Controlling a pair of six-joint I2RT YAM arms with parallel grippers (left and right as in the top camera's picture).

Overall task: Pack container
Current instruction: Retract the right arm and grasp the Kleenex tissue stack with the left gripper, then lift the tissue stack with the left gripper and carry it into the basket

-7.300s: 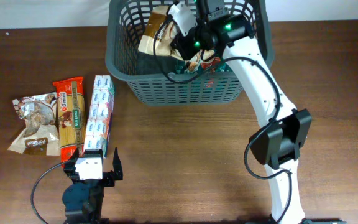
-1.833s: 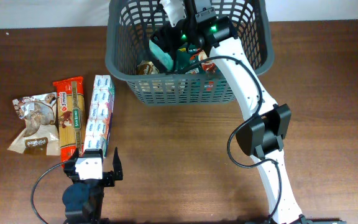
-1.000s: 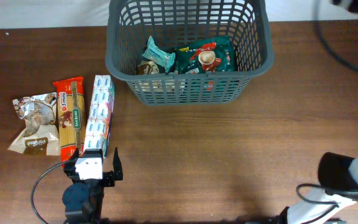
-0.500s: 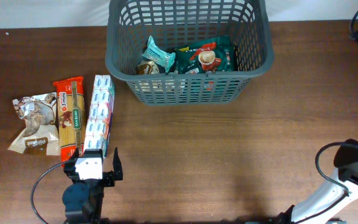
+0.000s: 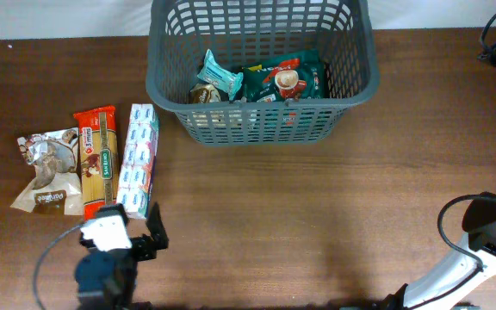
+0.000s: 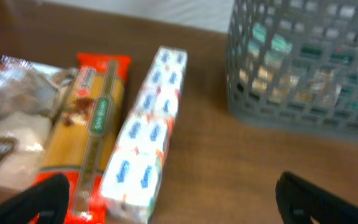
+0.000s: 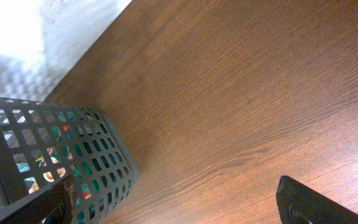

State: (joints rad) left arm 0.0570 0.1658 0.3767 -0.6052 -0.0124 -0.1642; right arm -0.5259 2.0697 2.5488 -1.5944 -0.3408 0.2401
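Note:
Next, my open left gripper moves outward and then down onto the middle of the white-and-blue packet (image 5: 137, 160) (image 6: 145, 143), because the packet's length stretches away beyond the gripper's fingers.
The container (image 5: 166, 86), a dark grey lattice basket, stands at the table's far middle and also shows in the left wrist view (image 6: 303, 68) and the right wrist view (image 7: 48, 155). Inside lie a teal packet (image 5: 219, 76), a green coffee packet (image 5: 287, 79) and a brown packet (image 5: 202, 94). My left gripper (image 5: 119, 228) is open near the front left, just short of a white-and-blue packet (image 6: 145, 143). My right gripper (image 7: 182, 208) is open and empty over bare wood to the right of the basket.
Left of the white-and-blue packet (image 5: 138, 158) lie a red pasta packet (image 5: 96, 159) and a brown-and-white snack bag (image 5: 46, 168). The right arm's lower links (image 5: 489, 241) stand at the table's right edge. A white wall (image 7: 36, 43) lies behind the basket.
The right arm has left the basket and swung to the far right edge, leaving the teal packet inside. The left gripper has shifted slightly to the left.

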